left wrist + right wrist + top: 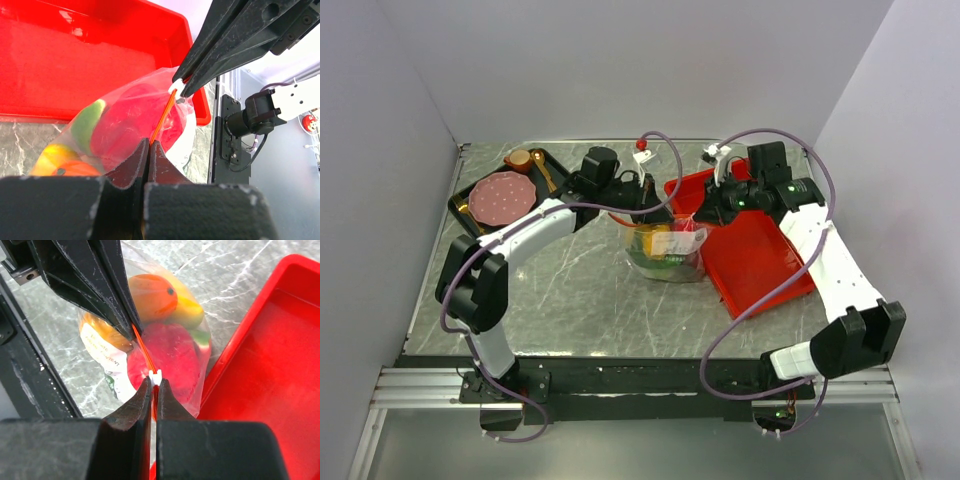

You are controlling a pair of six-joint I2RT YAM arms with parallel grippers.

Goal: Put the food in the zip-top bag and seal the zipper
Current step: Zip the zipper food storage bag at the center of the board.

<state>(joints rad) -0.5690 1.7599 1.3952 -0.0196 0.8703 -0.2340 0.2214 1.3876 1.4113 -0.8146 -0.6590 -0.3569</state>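
My right gripper, still shut, will pull toward the red tray next, away from my left gripper holding the zipper taut. Only then should it open, once it's off the zipper's slider (696, 217) (155, 377) and over the tray.
The clear zip-top bag (665, 252) sits on the table beside the red tray, with the food inside. Through the plastic I see an orange (152, 295), a yellow fruit (189, 311), a red piece (170, 357) and a green-edged piece (88, 124). The orange-red zipper (162, 117) is stretched taut between both grippers. My left gripper (150, 143) is shut on one end of the strip. My right gripper (156, 381) is shut on the small white slider (156, 375) at the other end. From above, the left gripper (640, 205) and right gripper (704, 214) face each other over the bag.
The red tray (760, 255) lies right of the bag, under the right gripper. At the back left a black tray (470, 190) holds a pink plate (502, 197), a brown cup (518, 159) and a gold spoon (544, 170). Small white and red parts sit on the grippers' wrists.
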